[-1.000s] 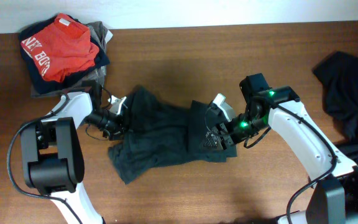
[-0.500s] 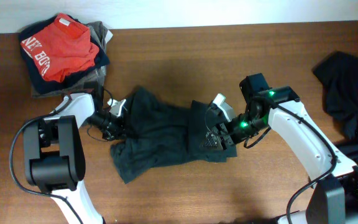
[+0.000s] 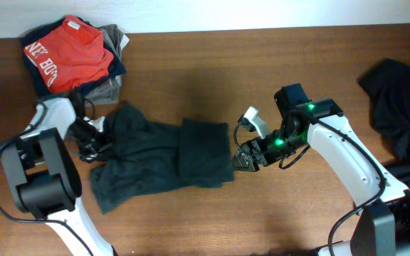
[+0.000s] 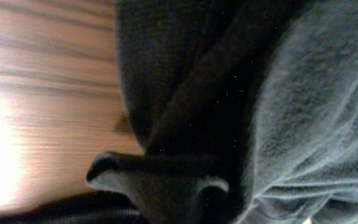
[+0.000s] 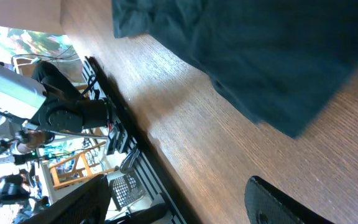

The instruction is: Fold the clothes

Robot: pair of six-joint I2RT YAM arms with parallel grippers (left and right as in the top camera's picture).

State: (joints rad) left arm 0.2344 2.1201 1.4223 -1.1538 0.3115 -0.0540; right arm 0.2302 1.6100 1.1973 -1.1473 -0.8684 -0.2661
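This side of the garment still lies unfolded, so my left gripper will bring the garment's held edge to the right in the overhead view, onto the garment's folded-over part, and let go of it.
A dark grey garment [image 3: 162, 153] lies crumpled across the middle of the table, its right part folded over. My left gripper [image 3: 95, 139] is shut on the garment's left edge; in the left wrist view bunched cloth [image 4: 229, 93] fills the middle and right of the frame and covers the fingers, with bare wood at left. My right gripper [image 3: 239, 160] stands open just off the garment's right edge. In the right wrist view its two dark fingers [image 5: 278, 199] are spread wide over bare wood with nothing between them, and the garment [image 5: 260, 56] lies ahead of them.
A pile of folded clothes with a red shirt on top [image 3: 73, 57] sits at the back left corner. A black garment [image 3: 401, 107] lies heaped at the right edge. The table's front edge [image 5: 129, 134] runs well away from the right gripper.
My left gripper shut on the garment's left edge and dragged it leftward. The garment slid out from under the right gripper, which stayed open and in place.
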